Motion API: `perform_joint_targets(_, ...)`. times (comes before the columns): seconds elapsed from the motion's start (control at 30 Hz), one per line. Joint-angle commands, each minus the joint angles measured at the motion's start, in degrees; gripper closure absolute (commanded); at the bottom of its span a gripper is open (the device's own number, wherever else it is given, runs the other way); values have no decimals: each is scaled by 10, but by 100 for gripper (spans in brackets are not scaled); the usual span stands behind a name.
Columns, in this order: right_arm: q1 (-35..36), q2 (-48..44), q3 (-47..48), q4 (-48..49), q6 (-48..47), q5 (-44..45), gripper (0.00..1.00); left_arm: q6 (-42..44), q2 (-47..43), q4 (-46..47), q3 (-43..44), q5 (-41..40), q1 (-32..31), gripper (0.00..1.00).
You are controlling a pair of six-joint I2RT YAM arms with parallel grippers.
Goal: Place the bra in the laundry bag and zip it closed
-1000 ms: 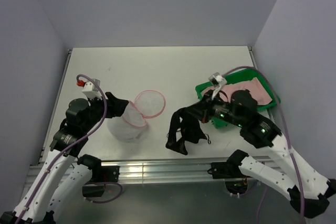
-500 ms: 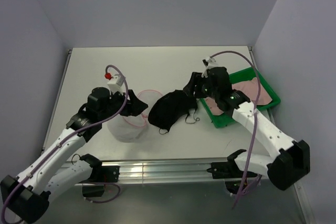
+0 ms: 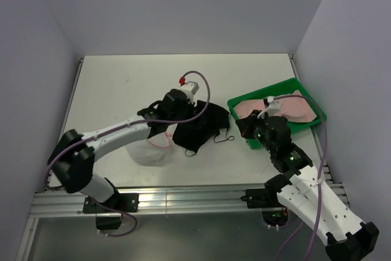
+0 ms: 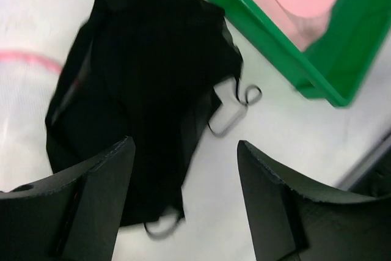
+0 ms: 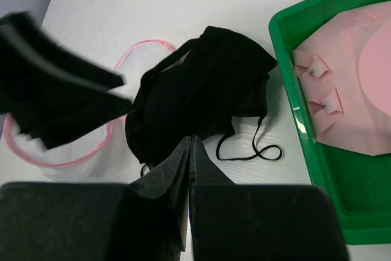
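Observation:
The black bra's far edge is lower down and farther out, clear of the pink rim, so my left gripper needs to reach out and down next and close there.
A black bra with thin straps lies crumpled on the table, its left edge over the rim of the laundry bag. The bag is a white mesh pouch with a pink zipper rim, standing open. My left gripper hovers open just above the black bra, with nothing between its fingers. My right gripper is shut and empty, pulled back to the bra's right. A pale pink bra lies in the green tray.
The green tray sits at the right, close to the black bra's loose strap. The bag's pink rim shows at the left of the right wrist view. Grey walls enclose the table on three sides.
The right gripper let go of the black bra beside the bag, drew back toward the tray and shut. The left arm swung right from the bag to above the bra.

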Motion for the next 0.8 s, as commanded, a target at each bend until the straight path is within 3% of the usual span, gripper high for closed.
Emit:
perform_joint_targets(0.0,2,-33,-11,8,8,19,98,78,76,49,83,-14,1,25)
perform_joint_targets(0.13,2,-78,-34,5,14,22,98,130,206,28,191,35,24,25)
perform_joint_targets(0.47,2,-95,-50,7,20,-19,97,153,357,-28,329,151,79,30)
perform_joint_targets(0.67,3,-82,-50,25,23,-41,96,154,376,-29,340,160,81,46)
perform_joint_targets(0.77,2,-85,-48,20,24,-30,95,138,363,-1,316,179,84,78)
